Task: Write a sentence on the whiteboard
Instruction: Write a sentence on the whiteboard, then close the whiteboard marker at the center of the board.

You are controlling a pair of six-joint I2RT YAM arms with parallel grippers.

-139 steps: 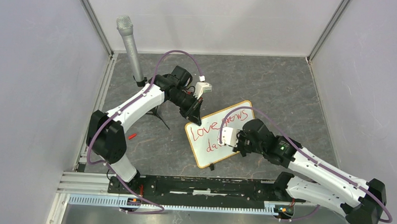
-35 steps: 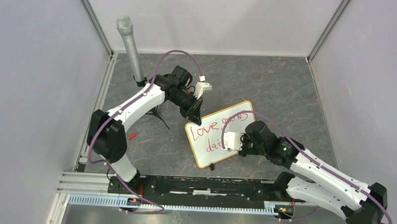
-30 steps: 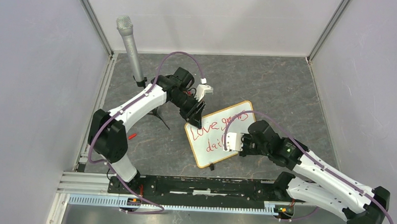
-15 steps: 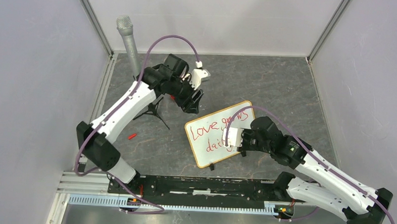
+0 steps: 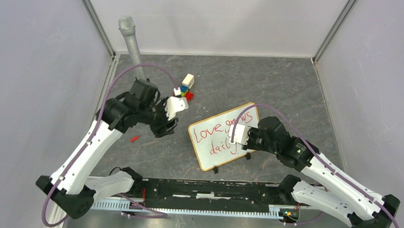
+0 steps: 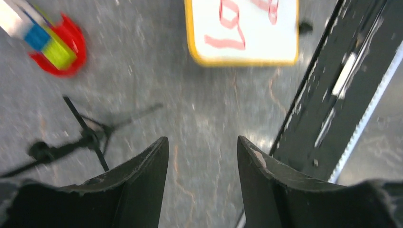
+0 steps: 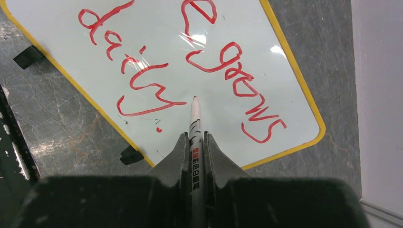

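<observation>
The left gripper lowers to the left in the top view next and closes on the small red cap (image 5: 134, 139), because the marker's tip is bare.
The whiteboard (image 5: 208, 155) lies tilted on the grey floor at centre, with a thin yellow frame and black clip feet. It bears the sentence (image 5: 217, 131) in red cursive, "Love grows daily." in two lines, also seen in the right wrist view (image 7: 142, 78). My right gripper (image 7: 195, 137) is shut on a white marker (image 7: 195, 123), tip held above the board past the end of "daily". My left gripper (image 6: 202, 147) is open and empty, left of the board over bare floor. The board's corner shows in the left wrist view (image 6: 285, 42).
A grey microphone (image 5: 131, 44) on a black tripod (image 6: 90, 137) stands at the back left. A small stack of coloured blocks (image 5: 185, 86) lies behind the board. A small red cap (image 5: 134, 139) lies on the floor at left. A black rail (image 5: 207, 189) runs along the near edge.
My left arm has let go of the board's top-left corner and swung back to the left. My right gripper finished "daily" and lifted the marker slightly right.
</observation>
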